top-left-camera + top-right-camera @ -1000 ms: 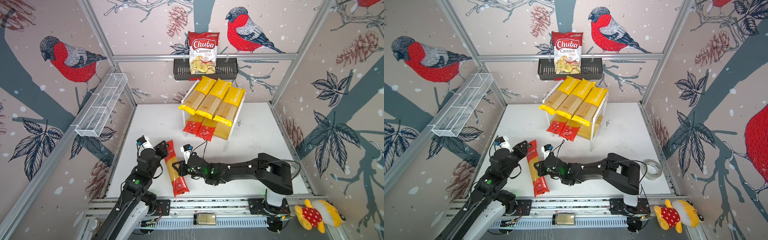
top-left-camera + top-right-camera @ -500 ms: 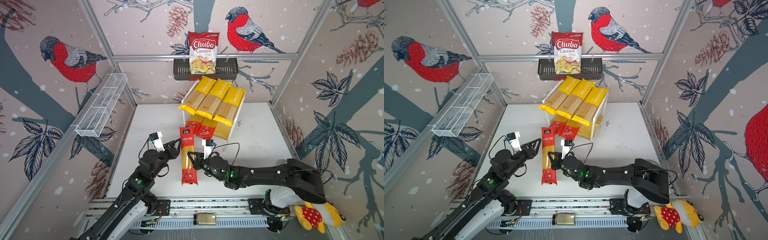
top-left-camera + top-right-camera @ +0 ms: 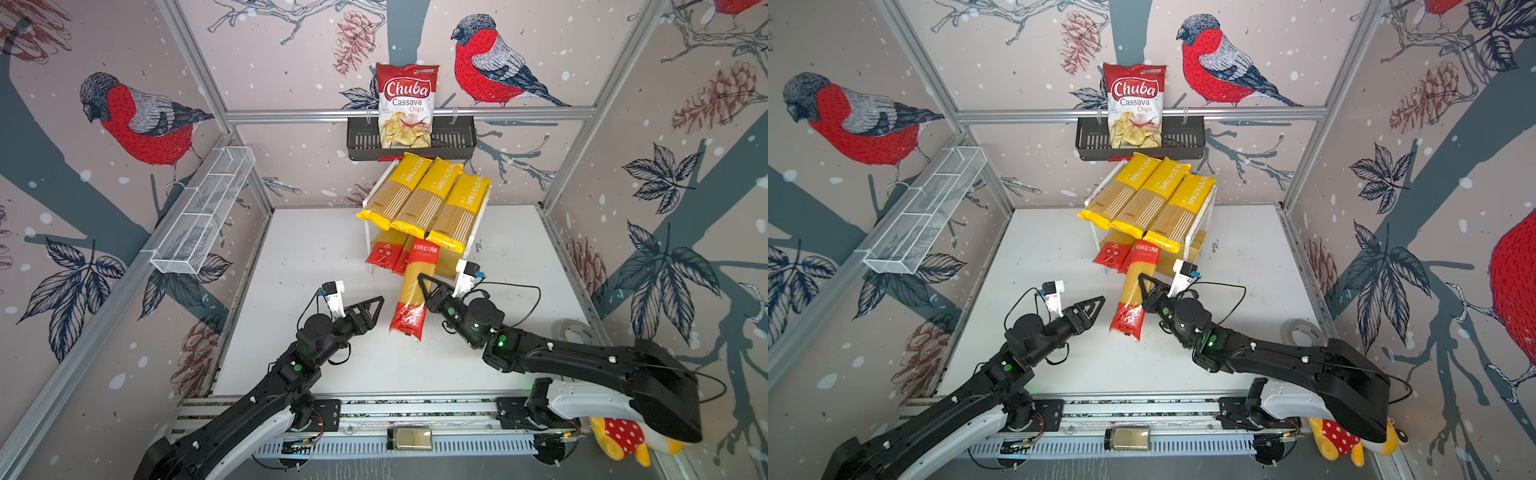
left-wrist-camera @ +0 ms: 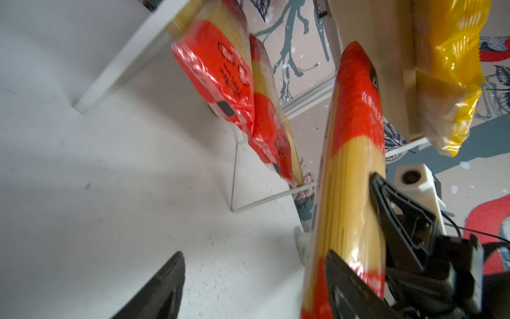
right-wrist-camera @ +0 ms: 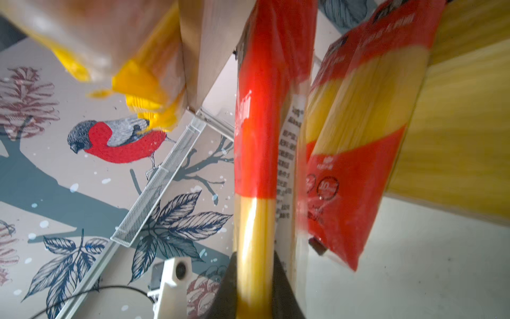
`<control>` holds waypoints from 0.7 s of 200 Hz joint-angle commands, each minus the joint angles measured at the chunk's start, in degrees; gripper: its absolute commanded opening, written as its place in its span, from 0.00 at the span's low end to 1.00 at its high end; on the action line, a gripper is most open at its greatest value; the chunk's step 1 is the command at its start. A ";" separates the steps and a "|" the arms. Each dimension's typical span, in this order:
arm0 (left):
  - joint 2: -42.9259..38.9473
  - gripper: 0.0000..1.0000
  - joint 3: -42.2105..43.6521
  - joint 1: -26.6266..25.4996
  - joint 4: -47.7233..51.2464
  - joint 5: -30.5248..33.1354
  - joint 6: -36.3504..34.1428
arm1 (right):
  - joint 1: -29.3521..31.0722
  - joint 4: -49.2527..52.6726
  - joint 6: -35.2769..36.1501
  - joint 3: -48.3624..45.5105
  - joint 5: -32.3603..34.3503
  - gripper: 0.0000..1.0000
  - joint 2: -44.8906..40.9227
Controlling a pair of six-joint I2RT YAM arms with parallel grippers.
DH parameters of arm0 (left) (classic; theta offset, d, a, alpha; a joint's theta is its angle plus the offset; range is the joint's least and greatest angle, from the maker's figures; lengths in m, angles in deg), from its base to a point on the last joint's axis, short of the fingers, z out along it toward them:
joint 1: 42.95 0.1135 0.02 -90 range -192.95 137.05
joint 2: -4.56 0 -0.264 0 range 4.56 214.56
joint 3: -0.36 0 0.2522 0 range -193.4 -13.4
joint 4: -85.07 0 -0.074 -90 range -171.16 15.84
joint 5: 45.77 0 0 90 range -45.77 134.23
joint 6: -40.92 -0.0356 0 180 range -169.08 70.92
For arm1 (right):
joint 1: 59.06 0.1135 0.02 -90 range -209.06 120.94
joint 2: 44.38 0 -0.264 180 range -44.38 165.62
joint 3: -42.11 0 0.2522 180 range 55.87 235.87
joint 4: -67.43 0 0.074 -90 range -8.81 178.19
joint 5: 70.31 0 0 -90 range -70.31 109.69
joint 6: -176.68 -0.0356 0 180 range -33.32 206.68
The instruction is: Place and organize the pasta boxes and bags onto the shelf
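Note:
My right gripper slides the red pack's far end outward over the bare boards of the shelf's lower level next, beside the resting red packs, but will let go too early, and the pack will end up in front of the shelf.
Three yellow pasta bags (image 3: 424, 195) lie side by side on the top tier of the shelf (image 3: 481, 212). Two red packs (image 3: 380, 254) rest on its lower tier, also showing in the right wrist view as red packs (image 5: 358, 179). My right gripper (image 3: 419, 280) (image 5: 255, 256) is shut on the clear middle of a third red pack (image 3: 411, 291) (image 3: 1133, 286) (image 5: 255, 165), held above the table with its far end at the lower tier's front. My left gripper (image 3: 376, 303) (image 4: 254, 254) stands open just left of that pack (image 4: 350, 193), nothing between its fingers.
A Chuba chips bag (image 3: 405, 104) stands in the black basket (image 3: 361, 141) on the back wall above the shelf. A white mesh tray (image 3: 199, 220) hangs on the left wall. A tape roll (image 3: 573, 328) and a stuffed toy (image 3: 623, 436) sit at the right.
The right gripper has carried the red pack away from the front and up to the shelf. The left gripper has opened, let go of the pack and followed beside it.

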 commanded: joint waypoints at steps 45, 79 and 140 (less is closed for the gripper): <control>6.01 0.79 3.26 -6.63 -21.59 0.92 6.19 | -2.83 -7.61 -1.47 -1.50 0.07 0.05 -3.67; 11.14 0.79 3.00 -7.54 -27.70 -0.17 6.59 | -3.42 -9.00 -2.47 -1.26 -1.34 0.06 -3.20; 20.47 0.71 0.24 -8.54 -34.76 -2.13 5.09 | -3.94 -9.71 -3.68 -1.23 -1.99 0.07 -3.15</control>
